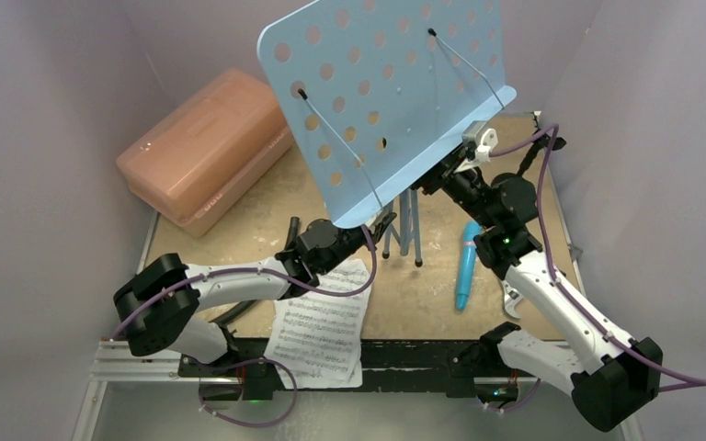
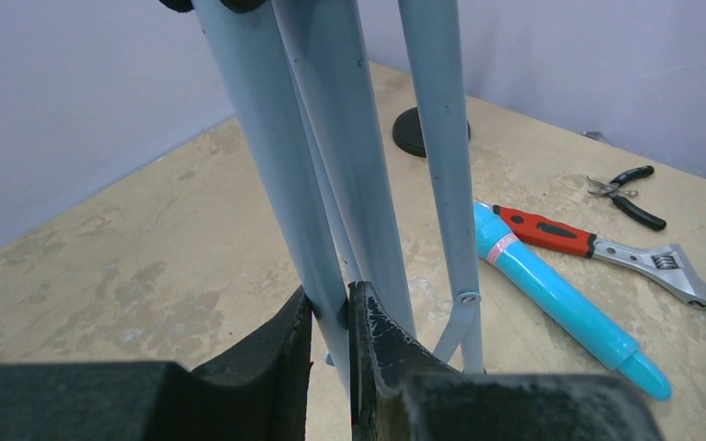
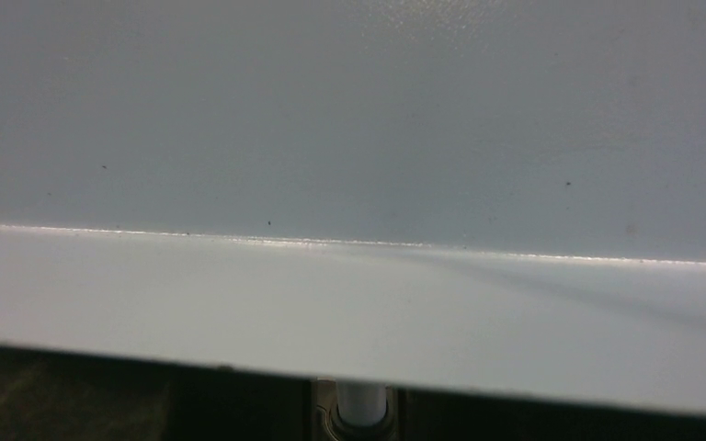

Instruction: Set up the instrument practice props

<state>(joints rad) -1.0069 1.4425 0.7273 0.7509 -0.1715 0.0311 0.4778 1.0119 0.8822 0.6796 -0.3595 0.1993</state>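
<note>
My left gripper draws the tripod leg (image 1: pixel 388 241) outward next, toward the salmon-pink case, and releases it spread, since the legs still stand close together.
The light-blue perforated music stand (image 1: pixel 386 101) leans over the table's middle on its thin tripod (image 1: pixel 409 225). My left gripper (image 1: pixel 381 225) (image 2: pixel 331 303) is shut on one tripod leg (image 2: pixel 280 184), low down. My right gripper (image 1: pixel 441 175) (image 3: pixel 358 409) reaches under the stand's shelf (image 3: pixel 349 312), which fills its view. The stand's pale post sits tight between its dark jaws. A turquoise tube (image 1: pixel 466 266) (image 2: pixel 561 299) lies flat to the right of the tripod. White sheet music (image 1: pixel 317 331) lies at the near edge. The mic stand's black round base (image 2: pixel 423 133) shows behind the legs.
A salmon-pink case (image 1: pixel 207 152) stands at the back left. A red-handled wrench (image 2: pixel 607 248) and small pliers (image 2: pixel 630 193) lie right of the turquoise tube. A black hose (image 1: pixel 230 312) curves under my left arm. Purple walls close in on both sides.
</note>
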